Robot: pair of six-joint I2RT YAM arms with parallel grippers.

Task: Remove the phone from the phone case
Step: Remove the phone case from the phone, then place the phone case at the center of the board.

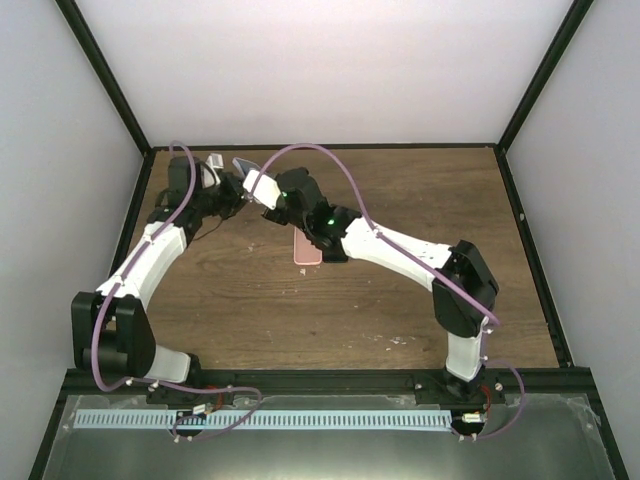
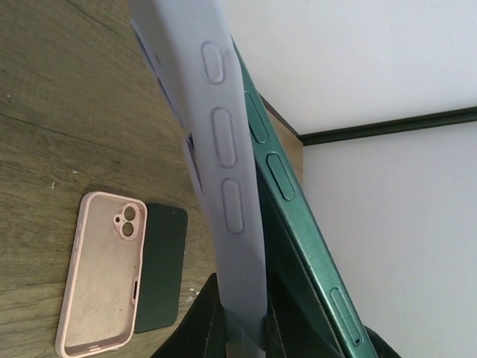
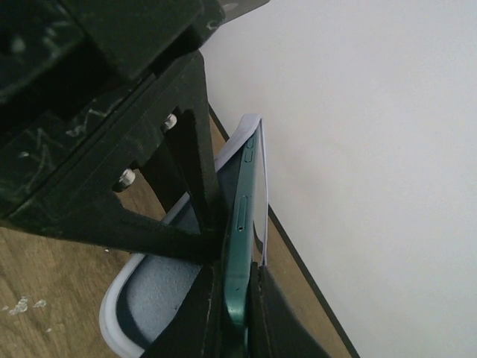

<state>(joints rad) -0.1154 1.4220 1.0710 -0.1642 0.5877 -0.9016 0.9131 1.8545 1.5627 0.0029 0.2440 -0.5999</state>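
Note:
My left gripper will next move the lavender-blue case (image 2: 223, 164) down and back onto the bare tabletop (image 2: 39, 267) beside the pink case and let go of it, because that spot is clear.
A dark green phone (image 3: 240, 224) is partly out of its pale lavender-blue case (image 2: 223, 164), both held up in the air at the back left of the table (image 1: 243, 166). My left gripper (image 2: 242, 317) is shut on the case's side edge. My right gripper (image 3: 236, 302) is shut on the phone's lower edge. In the left wrist view the phone (image 2: 298, 224) tilts away from the case, with a gap between them. In the right wrist view the case (image 3: 149, 294) lies open behind the phone. In the top view the two grippers meet, left (image 1: 228, 190) and right (image 1: 262, 186).
An empty pink phone case (image 2: 100, 272) lies face up on the wooden table, with a flat dark green phone-shaped object (image 2: 160, 265) beside it. In the top view the pink case (image 1: 307, 252) lies partly under my right arm. The white back wall is close behind.

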